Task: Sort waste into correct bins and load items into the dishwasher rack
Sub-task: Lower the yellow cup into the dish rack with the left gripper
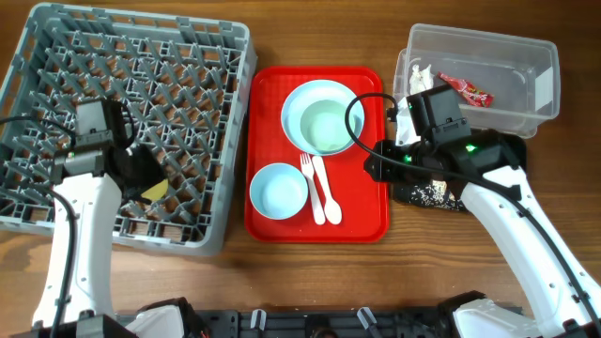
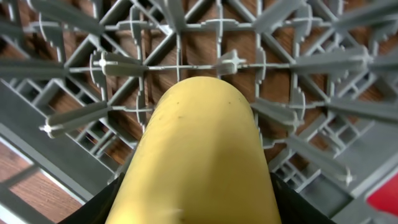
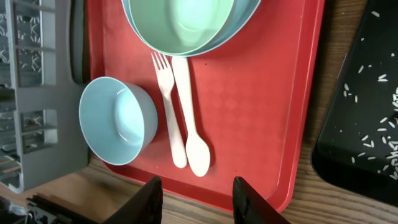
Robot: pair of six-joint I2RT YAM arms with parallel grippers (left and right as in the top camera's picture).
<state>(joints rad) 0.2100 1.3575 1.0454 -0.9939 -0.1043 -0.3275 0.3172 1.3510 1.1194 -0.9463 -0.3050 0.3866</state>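
Pegs are on either side of the gap between the rack's front wires. My left gripper next moves up, then down to that gap and releases the small yellow cup (image 2: 199,162).
My left gripper (image 1: 141,176) is shut on the small yellow cup (image 2: 199,162) and holds it just above the pegs of the grey dishwasher rack (image 1: 56,56) near its front edge. On the red serving tray (image 1: 362,221) sit a large mint bowl (image 1: 324,120) that looks nested in a second pale one, a small blue bowl (image 3: 118,121), a white fork (image 3: 168,106) and a white spoon (image 3: 189,118). My right gripper (image 3: 198,202) hangs open and empty over the tray's right edge. The clear tub (image 1: 526,56) holds a red wrapper (image 1: 466,89) and a white tissue (image 1: 419,75).
The black tray (image 3: 348,143) lies right of the red tray and is sprinkled with pale food scraps (image 3: 373,140). My right arm partly covers the black tray in the overhead view. Bare wooden table (image 1: 310,282) runs along the front.
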